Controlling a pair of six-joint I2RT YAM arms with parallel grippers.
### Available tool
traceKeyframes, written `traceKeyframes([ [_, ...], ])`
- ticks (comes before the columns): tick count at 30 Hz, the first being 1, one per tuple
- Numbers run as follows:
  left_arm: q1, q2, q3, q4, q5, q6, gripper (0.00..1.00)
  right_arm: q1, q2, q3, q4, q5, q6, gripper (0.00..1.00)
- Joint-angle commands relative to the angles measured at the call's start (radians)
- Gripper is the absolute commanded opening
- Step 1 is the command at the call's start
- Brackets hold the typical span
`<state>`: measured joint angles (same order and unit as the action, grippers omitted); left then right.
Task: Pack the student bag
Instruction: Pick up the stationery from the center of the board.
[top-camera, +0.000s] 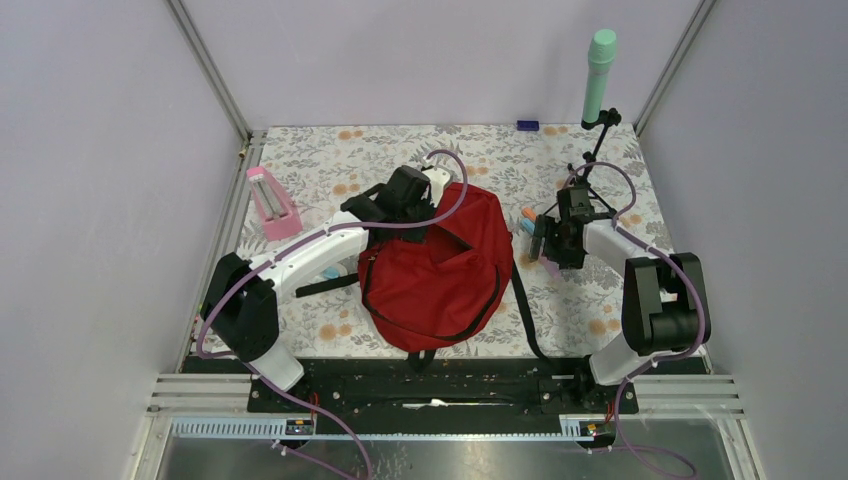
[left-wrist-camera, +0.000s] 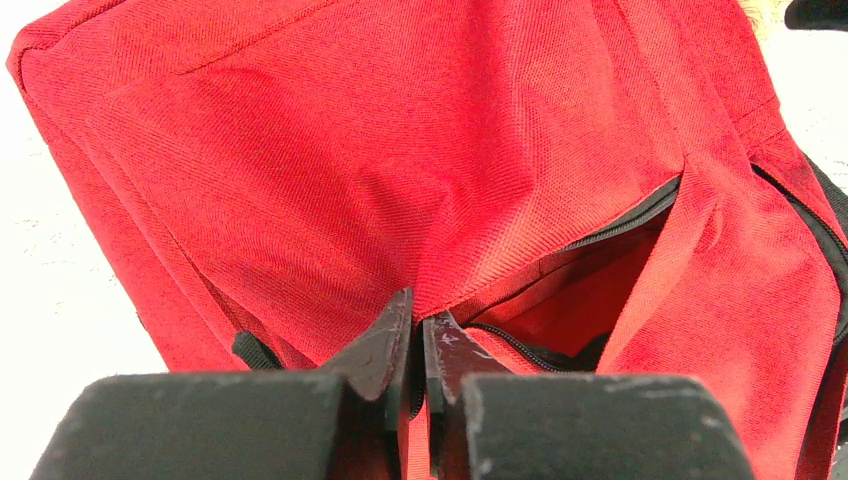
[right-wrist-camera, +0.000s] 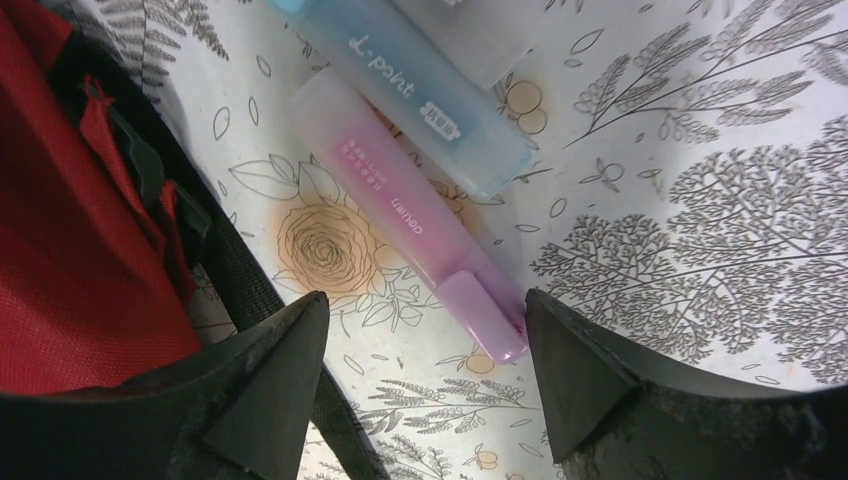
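I will move my right gripper toward the bag next and close its fingers around the highlighter's cap, because the pink highlighter (right-wrist-camera: 400, 210) lies at an angle with its purple cap (right-wrist-camera: 484, 315) against one gripper finger.
The student bag (top-camera: 430, 285), a big red backpack, lies in the middle of the table between the arms. My left gripper (top-camera: 425, 212) is at its upper edge, shut on the red fabric beside the black zipper (left-wrist-camera: 600, 228) of the opening, and holds the flap up. In the left wrist view the bag (left-wrist-camera: 400, 150) fills the frame behind the gripper (left-wrist-camera: 417, 325). My right gripper (top-camera: 548, 243) hangs open just right of the bag. In its wrist view the gripper (right-wrist-camera: 425, 320) stands over the table, and a pink highlighter (right-wrist-camera: 400, 210) lies with its purple cap against the right finger (right-wrist-camera: 560, 350).
A blue highlighter (right-wrist-camera: 430, 85) lies beside the pink one. A black bag strap (right-wrist-camera: 250, 290) runs by the left finger. A pink case (top-camera: 272, 203) stands at the left, a small tripod (top-camera: 598, 150) with a green cylinder at the back right, and a small blue object (top-camera: 527, 125) by the back wall.
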<state>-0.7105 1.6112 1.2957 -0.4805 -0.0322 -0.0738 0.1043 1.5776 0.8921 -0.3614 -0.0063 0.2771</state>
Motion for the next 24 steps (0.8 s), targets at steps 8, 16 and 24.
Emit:
traceKeyframes([
  [8,-0.001,-0.021,0.082,-0.035,-0.007,-0.034,0.04,0.027,0.016,0.041,-0.1,-0.082,-0.037,0.71],
  [16,-0.001,0.007,0.121,-0.079,0.014,-0.049,0.04,0.063,0.048,0.066,-0.135,0.001,-0.039,0.62],
  [24,-0.001,0.007,0.122,-0.082,0.012,-0.045,0.04,0.11,0.098,0.105,-0.171,0.098,-0.051,0.45],
])
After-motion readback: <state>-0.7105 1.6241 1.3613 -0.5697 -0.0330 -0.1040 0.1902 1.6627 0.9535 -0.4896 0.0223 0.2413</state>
